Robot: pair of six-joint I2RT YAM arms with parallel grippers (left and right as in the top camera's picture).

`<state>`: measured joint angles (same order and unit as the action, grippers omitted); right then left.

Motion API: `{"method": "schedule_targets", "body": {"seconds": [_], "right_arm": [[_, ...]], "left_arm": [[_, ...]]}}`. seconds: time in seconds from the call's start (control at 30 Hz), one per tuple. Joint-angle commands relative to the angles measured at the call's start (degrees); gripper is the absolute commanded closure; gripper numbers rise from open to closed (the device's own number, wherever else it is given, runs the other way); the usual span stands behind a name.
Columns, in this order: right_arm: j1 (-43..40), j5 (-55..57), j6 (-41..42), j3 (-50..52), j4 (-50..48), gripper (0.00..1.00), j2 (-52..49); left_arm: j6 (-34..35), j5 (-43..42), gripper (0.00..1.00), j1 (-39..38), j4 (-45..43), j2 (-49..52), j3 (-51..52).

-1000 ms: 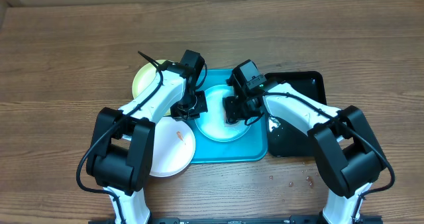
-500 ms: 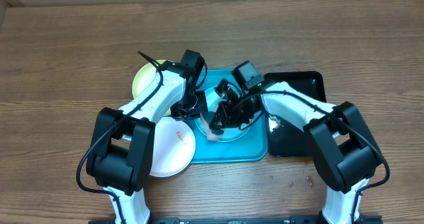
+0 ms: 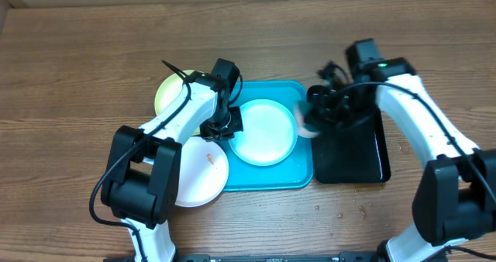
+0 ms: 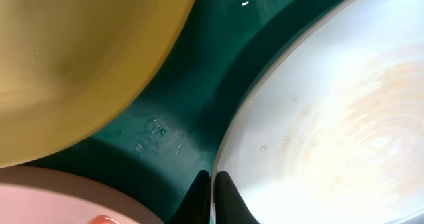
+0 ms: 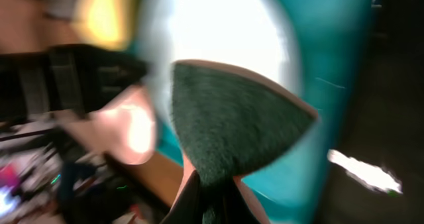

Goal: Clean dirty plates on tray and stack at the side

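Observation:
The open middle of the black tray is below my right gripper and to its right in the overhead view, so I will carry the sponge there, lower it and let it go.
The pale blue plate (image 3: 264, 132) lies in the turquoise tray (image 3: 273, 177). My left gripper (image 3: 225, 127) is shut on the plate's left rim; in the left wrist view the closed fingertips (image 4: 224, 192) pinch the plate's edge (image 4: 331, 118). The light green plate (image 3: 172, 94) lies behind the tray's left side. The white plate (image 3: 198, 174), with an orange smear, lies at the front left. My right gripper (image 3: 316, 116) is shut on a pink sponge with a green scouring face (image 5: 232, 121), blurred, raised over the tray's right edge.
A narrow glossy black tray (image 3: 353, 149) lies right of the turquoise tray, with wet glints on it. Small crumbs or drops lie on the wooden table (image 3: 341, 212) in front of it. My left arm crosses over the green plate.
My right gripper has lifted the sponge off the pale blue plate and swung it right, to the edge by the black tray. My left gripper has kept its hold on the rim.

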<state>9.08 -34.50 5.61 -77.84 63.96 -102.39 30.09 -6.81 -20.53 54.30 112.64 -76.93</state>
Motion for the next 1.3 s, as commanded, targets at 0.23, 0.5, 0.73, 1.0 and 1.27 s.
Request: {"method": "schedule_targets", "body": {"seconds": [0.23, 0.5, 0.73, 1.0, 1.27], "right_arm": [[-3.1, 33.8, 5.1, 4.9, 0.5, 0.96, 0.9], [-3.0, 34.4, 4.9, 12.5, -9.2, 0.96, 0.7], [-3.1, 34.4, 4.9, 13.1, -10.1, 0.96, 0.7], [-3.1, 33.3, 4.9, 10.4, -7.9, 0.44, 0.7], [-6.0, 33.4, 5.6, 0.8, -2.9, 0.39, 0.7]], "left_arm": [[-0.3, -0.3, 0.95, -0.1, -0.9, 0.6, -0.8], [-0.3, -0.3, 0.95, -0.1, -0.8, 0.6, -0.8], [-0.3, -0.3, 0.95, -0.1, -0.8, 0.6, -0.8], [-0.3, -0.3, 0.89, -0.1, -0.8, 0.6, -0.8], [-0.3, -0.3, 0.73, -0.2, 0.2, 0.6, -0.8]]}}
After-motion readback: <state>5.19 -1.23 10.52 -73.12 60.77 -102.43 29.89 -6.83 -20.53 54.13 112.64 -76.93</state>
